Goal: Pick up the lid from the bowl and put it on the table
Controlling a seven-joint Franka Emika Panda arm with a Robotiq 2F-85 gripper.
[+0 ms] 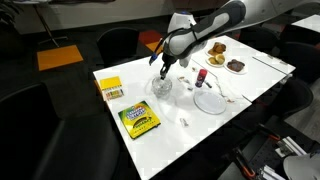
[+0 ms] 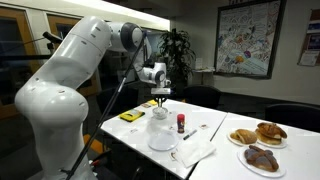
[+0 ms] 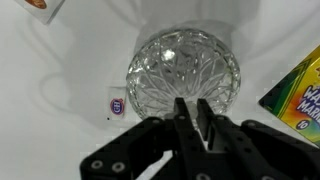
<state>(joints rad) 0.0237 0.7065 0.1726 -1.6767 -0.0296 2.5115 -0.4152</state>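
The tabletop between bowl and bottle [image 1: 183, 87] has room, so the gripper next needs to carry the lid up, across toward the red bottle and down to let go of it.
The small cut-glass bowl with its round glassy lid [image 1: 160, 88] stands near the middle of the white table [image 1: 255, 82]. It also shows in the other exterior view [image 2: 160, 113] and fills the middle of the wrist view [image 3: 183, 68]. I cannot tell lid from bowl. My gripper [image 1: 163, 70] [image 2: 162, 99] hangs straight over it. In the wrist view its fingers [image 3: 190, 108] are drawn close together over the near rim of the glass, with a thin pale sliver between them.
A green and yellow marker box [image 1: 139, 120] [image 3: 300, 95] lies near the bowl, and a yellow box [image 1: 111, 88] sits beyond it. A larger flat clear plate [image 1: 211, 100], a small red bottle [image 1: 200, 77] [image 2: 181, 123] and pastry plates [image 1: 215, 48] [image 2: 258, 133] stand on the other side.
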